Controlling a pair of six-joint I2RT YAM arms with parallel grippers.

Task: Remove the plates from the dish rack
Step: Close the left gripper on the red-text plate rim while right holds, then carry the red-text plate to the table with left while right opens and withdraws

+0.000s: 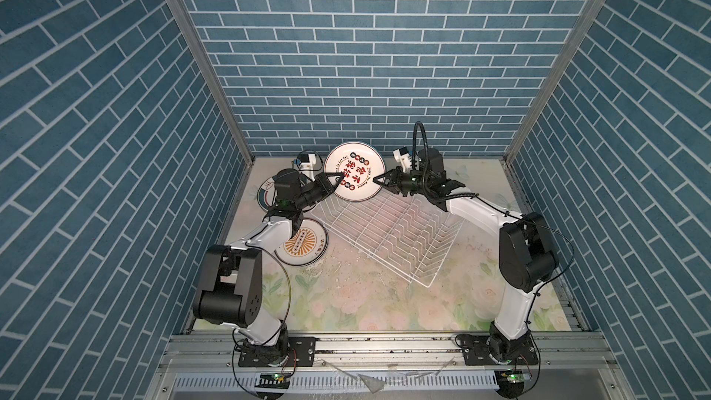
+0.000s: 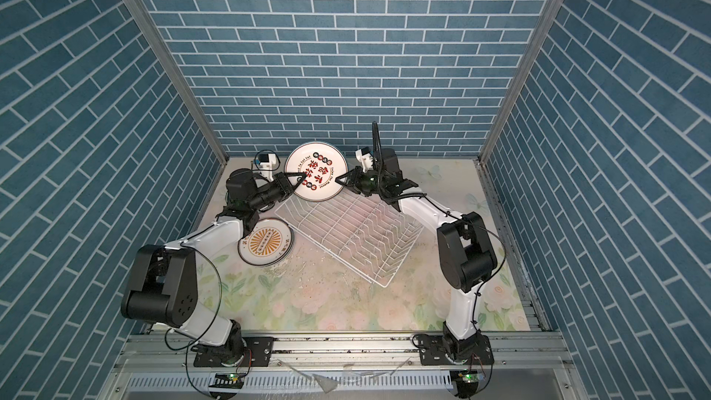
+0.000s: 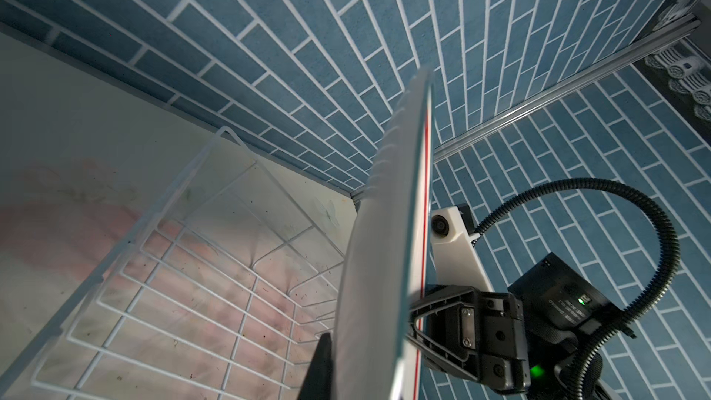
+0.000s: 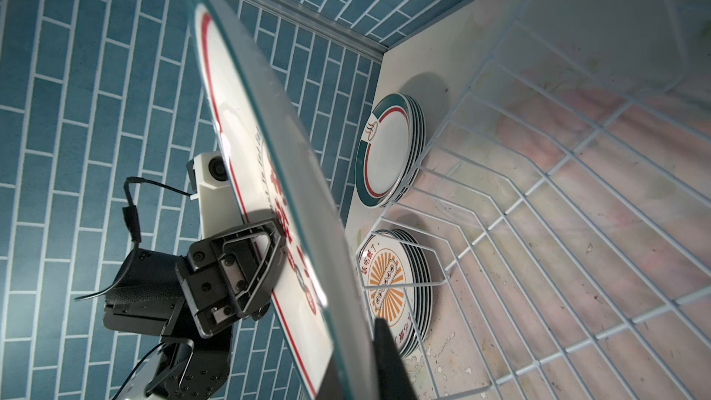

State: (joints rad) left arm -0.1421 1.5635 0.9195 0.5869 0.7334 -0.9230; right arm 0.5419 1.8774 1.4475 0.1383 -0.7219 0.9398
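Note:
Next, my left gripper will swing down to the left, away from the dish rack, and release the plate onto the green-rimmed stack at the back left. The plate's rim lacks the wide green band of the stack's top plate.
A white plate [image 1: 354, 171] [image 2: 316, 171] printed with red-brown characters hangs tilted above the far corner of the dish rack [image 1: 446, 253] [image 2: 404, 257], held between both arms. My left gripper [image 1: 340, 178] [image 2: 302, 178] is shut on its left rim. My right gripper [image 1: 379, 180] [image 2: 340, 180] clamps the opposite rim. The left wrist view shows the plate [image 3: 384, 263] edge-on in the left gripper [image 3: 365, 344]. The right wrist view shows the plate [image 4: 269, 148] edge-on in the right gripper [image 4: 354, 348]. No plate stands in the rack's divider wires.
Two stacks of plates lie on the floral table left of the rack: an orange-sunburst stack [image 1: 302, 246] [image 2: 265, 242] [image 4: 392, 286] and a green-rimmed stack [image 1: 265, 190] [image 4: 388, 148] near the back wall. Blue brick-patterned walls close in three sides.

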